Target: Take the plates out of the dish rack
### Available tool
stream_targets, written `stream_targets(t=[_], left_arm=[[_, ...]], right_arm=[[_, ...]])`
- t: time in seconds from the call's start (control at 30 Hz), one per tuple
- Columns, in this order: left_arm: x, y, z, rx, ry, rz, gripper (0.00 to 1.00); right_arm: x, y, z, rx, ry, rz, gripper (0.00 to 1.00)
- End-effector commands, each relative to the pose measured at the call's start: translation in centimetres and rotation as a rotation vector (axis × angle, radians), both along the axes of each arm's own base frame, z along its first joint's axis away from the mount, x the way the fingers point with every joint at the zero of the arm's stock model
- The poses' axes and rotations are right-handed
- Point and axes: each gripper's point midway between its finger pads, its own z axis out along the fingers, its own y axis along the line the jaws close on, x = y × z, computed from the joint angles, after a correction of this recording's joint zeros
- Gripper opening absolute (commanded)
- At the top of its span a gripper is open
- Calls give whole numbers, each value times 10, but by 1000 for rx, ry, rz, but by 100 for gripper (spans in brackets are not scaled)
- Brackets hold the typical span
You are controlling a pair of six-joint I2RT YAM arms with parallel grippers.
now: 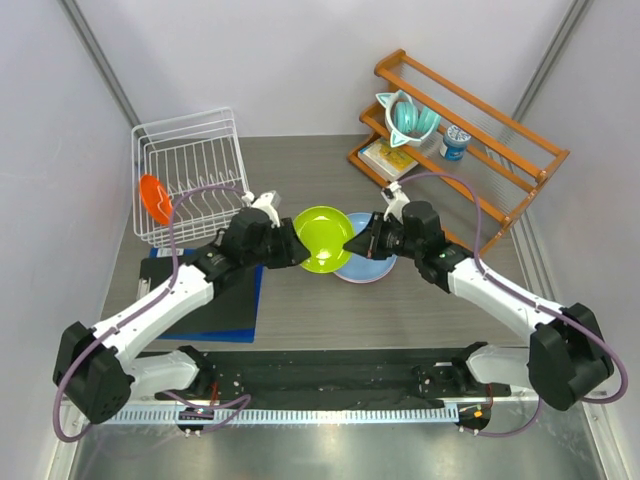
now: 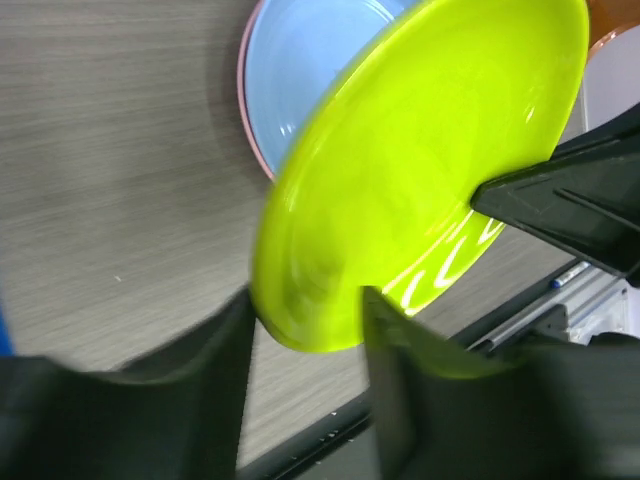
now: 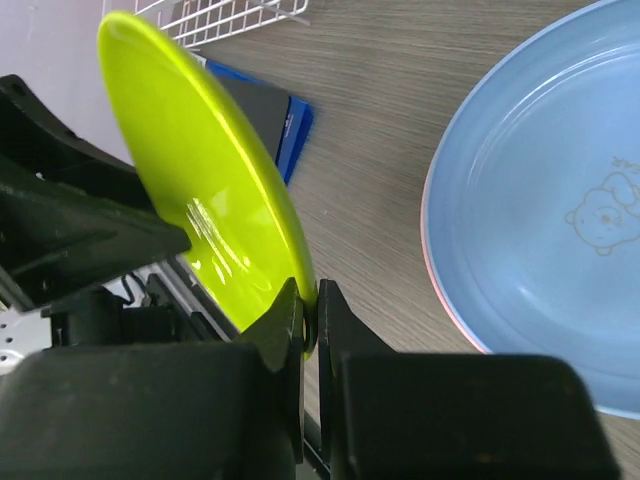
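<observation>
The light blue plate lies empty. My right gripper will go down and to the right in the top view and release the green plate (image 1: 322, 238) onto it.
A lime green plate (image 1: 322, 238) hangs tilted on edge above the middle of the table, between my two grippers. My right gripper (image 1: 352, 243) (image 3: 311, 300) is shut on the rim of the green plate (image 3: 200, 190). My left gripper (image 1: 298, 243) (image 2: 305, 300) stands open, its fingers apart on either side of the opposite edge of the green plate (image 2: 400, 180). A light blue plate (image 1: 372, 268) (image 3: 540, 220) lies flat on the table on top of a pink plate (image 3: 432, 270). An orange plate (image 1: 155, 198) stands at the left end of the white wire dish rack (image 1: 190, 170).
An orange-brown wooden shelf rack (image 1: 470, 140) stands at the back right, holding a teal cup (image 1: 408, 117) and a small can (image 1: 455, 142). A dark mat with a blue edge (image 1: 215, 300) lies in front of the dish rack under my left arm.
</observation>
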Motion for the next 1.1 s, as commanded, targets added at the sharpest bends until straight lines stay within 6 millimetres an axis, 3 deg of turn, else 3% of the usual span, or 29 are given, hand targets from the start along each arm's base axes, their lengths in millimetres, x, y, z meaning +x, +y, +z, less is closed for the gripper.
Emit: stream_targets(t=[0.0, 0.03, 0.07, 0.23, 0.47, 0.67, 0.93, 1.0, 1.07], left_arm=[[4, -12, 14, -14, -74, -30, 65], [4, -5, 9, 22, -66, -13, 78], [5, -1, 8, 39, -69, -3, 81], [19, 41, 14, 203, -125, 156, 85], [19, 111, 65, 280, -355, 407, 91], [17, 164, 91, 366, -476, 619, 99], [21, 200, 99, 559, -509, 777, 99], [24, 206, 100, 588, -507, 798, 99], [28, 215, 100, 599, -499, 829, 99]], right_arm=[[15, -16, 17, -37, -90, -132, 1], [15, -22, 14, -57, -81, -153, 1], [16, -26, 13, -64, -84, -176, 1], [23, -58, -2, -134, -42, -303, 1], [41, -99, -39, -186, 104, -411, 1], [54, -99, -58, -216, 158, -372, 1], [70, -87, -80, -221, 211, -313, 2], [73, -84, -85, -222, 225, -302, 8], [71, -83, -87, -219, 234, -287, 29]])
